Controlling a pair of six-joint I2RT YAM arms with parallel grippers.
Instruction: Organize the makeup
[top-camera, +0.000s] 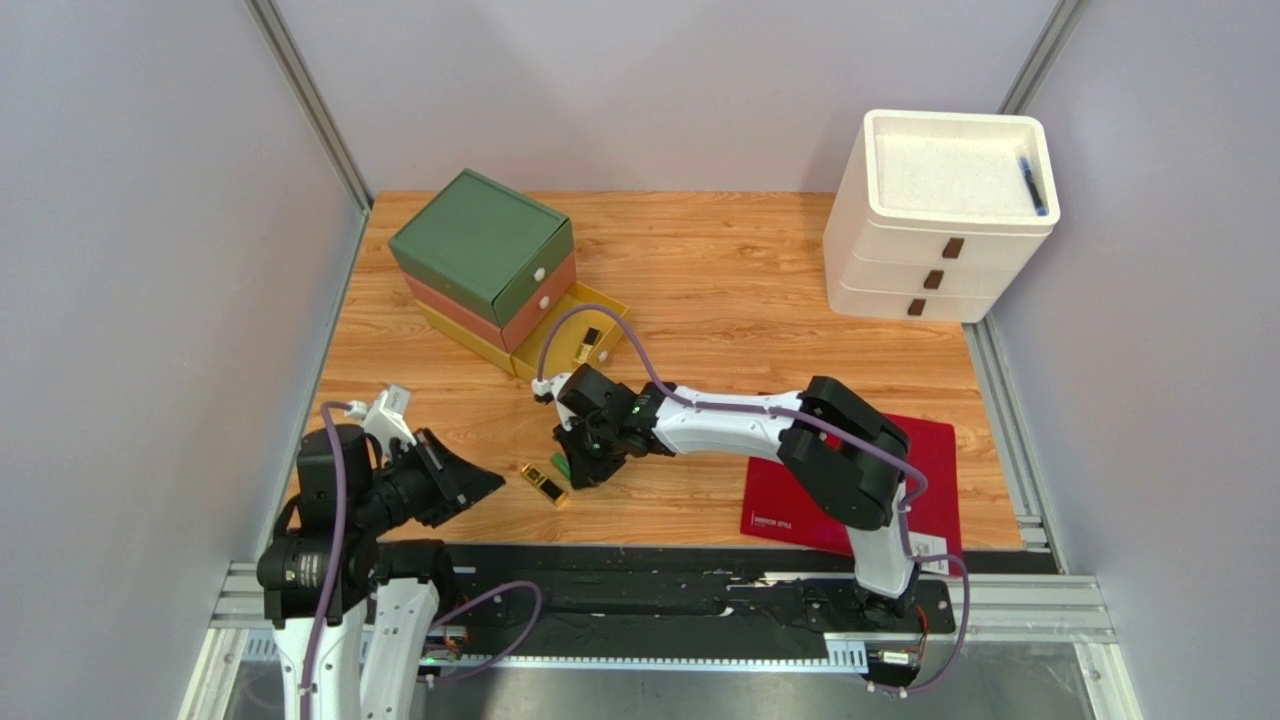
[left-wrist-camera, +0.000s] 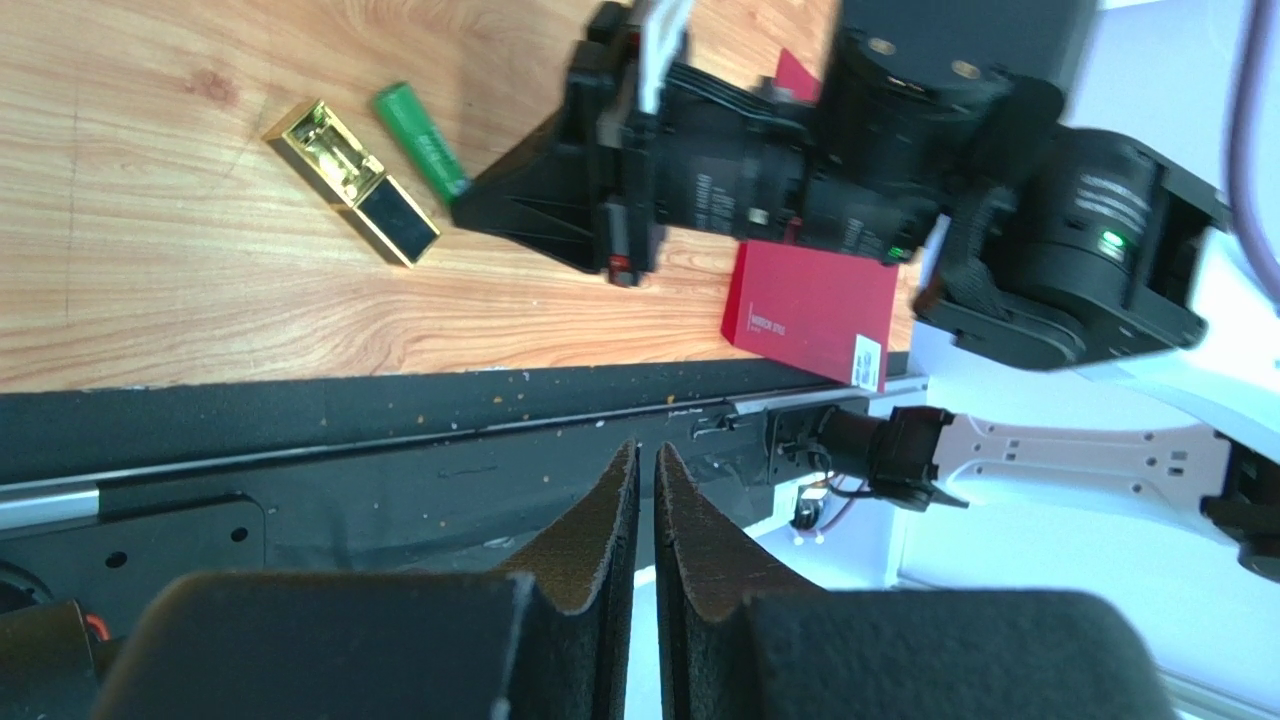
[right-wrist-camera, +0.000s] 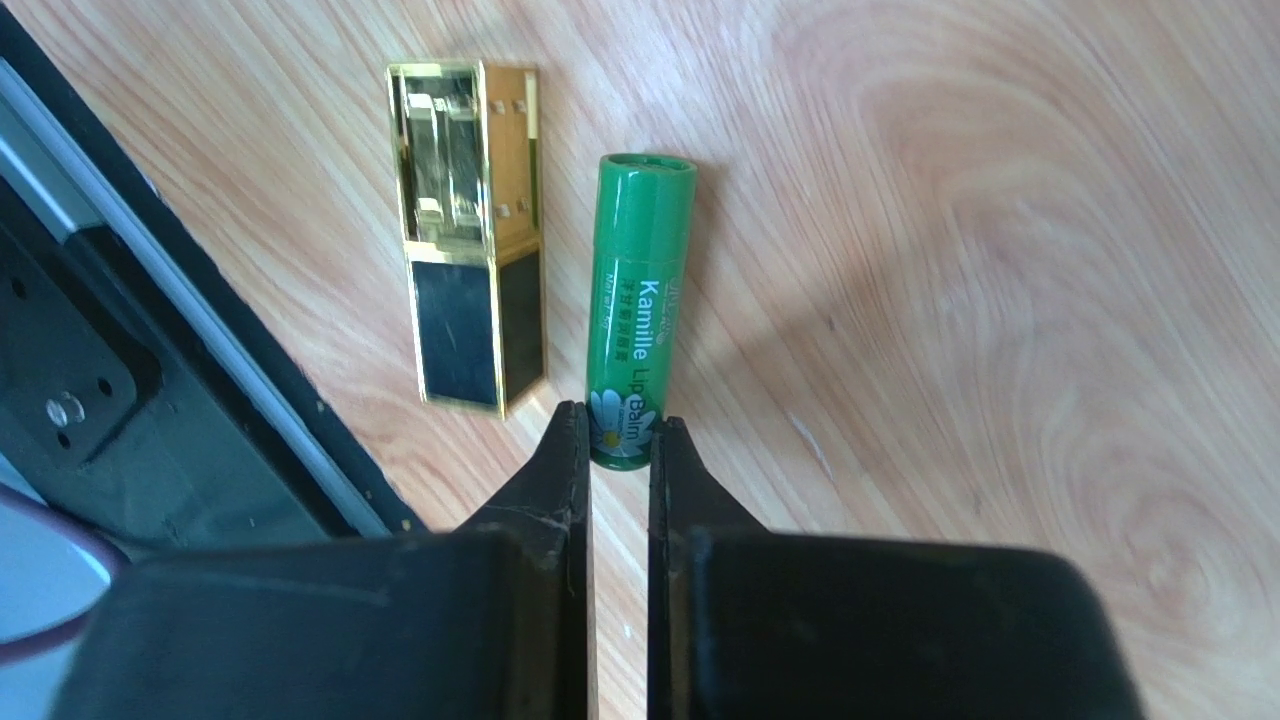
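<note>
My right gripper will lift next, carry the green tube outward until it is above the open yellow drawer (top-camera: 570, 338), then let go of it so it drops in, because that drawer is outward of the gripper.
A green tube (right-wrist-camera: 639, 308) lies on the wood table beside a gold lipstick tube (right-wrist-camera: 463, 225). My right gripper (right-wrist-camera: 616, 428) is closed on the tube's near end, which sits between the fingertips. Both items show in the left wrist view, the tube (left-wrist-camera: 418, 138) and the lipstick (left-wrist-camera: 353, 180), and the lipstick shows from above (top-camera: 546, 483) next to the right gripper (top-camera: 571, 462). My left gripper (left-wrist-camera: 648, 450) is shut and empty above the black base rail, also seen from above (top-camera: 481, 483). Compacts and lip-gloss tubes are out of view.
A green, orange and yellow drawer box (top-camera: 484, 270) stands at the back left with its yellow bottom drawer (top-camera: 579, 342) pulled open. A white three-drawer unit (top-camera: 939, 210) stands at the back right. A flat red box (top-camera: 932, 450) lies under the right arm.
</note>
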